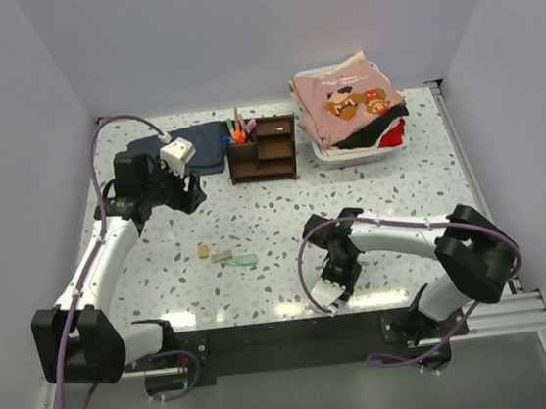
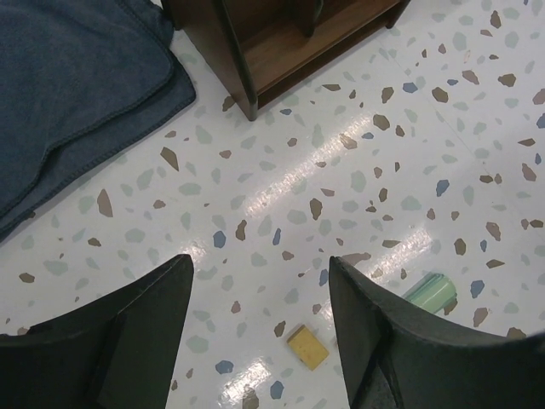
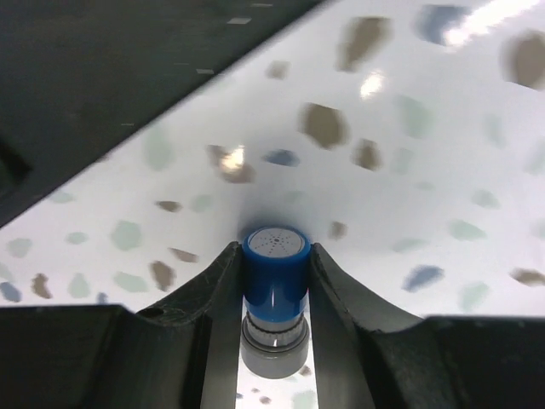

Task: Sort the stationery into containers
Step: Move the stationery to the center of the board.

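The robot's right gripper will next move outward and to the left in the top view and let go of the bottle [image 3: 274, 262] on bare tabletop near the organiser, since that spot is clear.
My right gripper [image 1: 335, 278] is shut on a tiny blue-capped bottle [image 3: 274, 262], the cap squeezed between both fingers, close over the table near its front edge. My left gripper [image 1: 189, 190] is open and empty, hovering left of the dark brown wooden organiser [image 1: 263, 149]. In the left wrist view the gripper [image 2: 260, 285] hangs above a tan eraser [image 2: 307, 347], with a pale green tube [image 2: 431, 293] beside the right finger [image 2: 400, 341]. From the top, the tan eraser [image 1: 203, 252] and green tube [image 1: 244, 261] lie mid-table. Coloured pens [image 1: 238, 129] stand in the organiser's left compartment.
A dark blue folded cloth [image 1: 192, 146] lies left of the organiser. A white bin with pink clothes [image 1: 349, 107] stands at the back right. A small pale item [image 1: 222, 257] lies between the tan eraser and the green tube. A black rail runs along the table's front edge.
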`<state>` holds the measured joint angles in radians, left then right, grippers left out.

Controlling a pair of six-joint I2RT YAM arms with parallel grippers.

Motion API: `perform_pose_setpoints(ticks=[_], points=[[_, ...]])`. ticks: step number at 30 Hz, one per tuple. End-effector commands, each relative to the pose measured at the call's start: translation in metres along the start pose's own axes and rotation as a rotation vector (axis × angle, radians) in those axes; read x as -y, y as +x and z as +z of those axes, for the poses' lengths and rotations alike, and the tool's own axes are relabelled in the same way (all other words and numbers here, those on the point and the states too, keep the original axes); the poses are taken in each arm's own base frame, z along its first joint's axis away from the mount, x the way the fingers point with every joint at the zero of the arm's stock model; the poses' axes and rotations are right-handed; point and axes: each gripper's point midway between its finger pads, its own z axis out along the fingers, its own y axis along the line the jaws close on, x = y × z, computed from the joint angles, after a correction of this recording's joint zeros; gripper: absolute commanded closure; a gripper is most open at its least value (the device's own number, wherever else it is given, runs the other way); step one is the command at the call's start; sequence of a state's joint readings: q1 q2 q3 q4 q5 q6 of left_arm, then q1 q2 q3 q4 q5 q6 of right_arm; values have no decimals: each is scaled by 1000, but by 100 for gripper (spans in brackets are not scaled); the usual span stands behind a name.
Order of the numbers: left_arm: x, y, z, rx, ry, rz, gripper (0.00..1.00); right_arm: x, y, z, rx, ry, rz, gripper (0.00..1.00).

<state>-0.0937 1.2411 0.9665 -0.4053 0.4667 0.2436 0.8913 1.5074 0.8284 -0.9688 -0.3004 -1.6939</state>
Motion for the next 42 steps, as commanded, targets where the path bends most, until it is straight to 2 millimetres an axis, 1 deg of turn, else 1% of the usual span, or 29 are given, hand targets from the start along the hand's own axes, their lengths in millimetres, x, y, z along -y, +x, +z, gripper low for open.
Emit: perform_pose_setpoints(ticks=[1, 2, 3, 4, 5, 6, 7, 8, 9, 10, 11, 12, 13, 14, 15, 17, 18, 19, 20, 21, 22, 24, 25, 27, 31, 36, 39, 41, 42], points=[[-2, -15, -6, 64, -7, 3, 30, 77, -24, -36, 126, 233, 157, 98], [-2, -15, -6, 63, -6, 3, 30, 94, -29, -51, 173, 286, 244, 98], [-2, -13, -5, 60, -4, -2, 30, 104, -34, -58, 215, 313, 289, 99], [-1, -14, -5, 60, -2, -2, 30, 120, -37, -65, 267, 358, 329, 100], [-1, -14, -5, 62, 2, -5, 30, 131, -43, -78, 364, 390, 439, 100], [-1, -16, -5, 66, 0, -3, 30, 139, -46, -84, 420, 413, 487, 100], [-1, -14, -4, 62, 3, -5, 30, 158, -46, -96, 477, 483, 508, 100], [-1, -13, -4, 62, 6, -11, 30, 161, -46, -101, 592, 483, 646, 100], [-1, -13, -3, 64, 6, -16, 30, 192, -41, -124, 676, 630, 634, 100], [-1, -12, -2, 61, 11, -22, 30, 197, -34, -133, 786, 658, 817, 100], [-1, -10, -1, 59, 15, -30, 30, 195, -26, -118, 815, 680, 888, 100], [-1, -9, 0, 54, 17, -38, 31, 214, -24, -136, 865, 797, 838, 100], [-3, -8, 1, 50, 16, -45, 30, 218, -23, -141, 910, 830, 875, 100], [-3, -6, 1, 44, 21, -51, 30, 218, -18, -131, 929, 855, 912, 100], [-3, -4, 1, 32, 23, -55, 30, 231, -7, -149, 947, 992, 910, 100], [-3, -3, 1, 26, 25, -55, 31, 238, 1, -149, 976, 1024, 974, 100], [-2, -2, 2, 23, 29, -54, 31, 244, 5, -159, 989, 1089, 965, 100], [-2, 0, 2, 20, 31, -56, 31, 242, 8, -156, 999, 1104, 973, 100], [-2, 2, 3, 18, 33, -57, 31, 243, 7, -160, 1006, 1129, 953, 100], [-2, 2, 4, 22, 35, -58, 31, 245, 6, -169, 1022, 1174, 908, 100], [-2, 6, 5, 14, 39, -70, 31, 245, 9, -168, 1004, 1213, 908, 100], [-1, 8, 7, 13, 54, -79, 32, 248, 11, -175, 1003, 1275, 868, 100], [-1, 10, 9, 8, 58, -84, 32, 246, 14, -171, 981, 1306, 864, 100], [-1, 11, 11, 5, 67, -88, 32, 248, 15, -174, 980, 1368, 833, 100], [-4, 11, 14, -6, 72, -78, 32, 253, 12, -162, 979, 1367, 838, 100], [-5, 12, 18, -9, 80, -72, 32, 258, 21, -158, 969, 1401, 871, 100], [-1, 17, 21, -10, 102, -82, 32, 260, 25, -156, 964, 1414, 880, 100], [10, 24, 22, -8, 155, -94, 32, 260, 27, -152, 961, 1411, 894, 100], [14, 26, 22, -6, 173, -97, 30, 260, 28, -151, 963, 1411, 902, 100]])
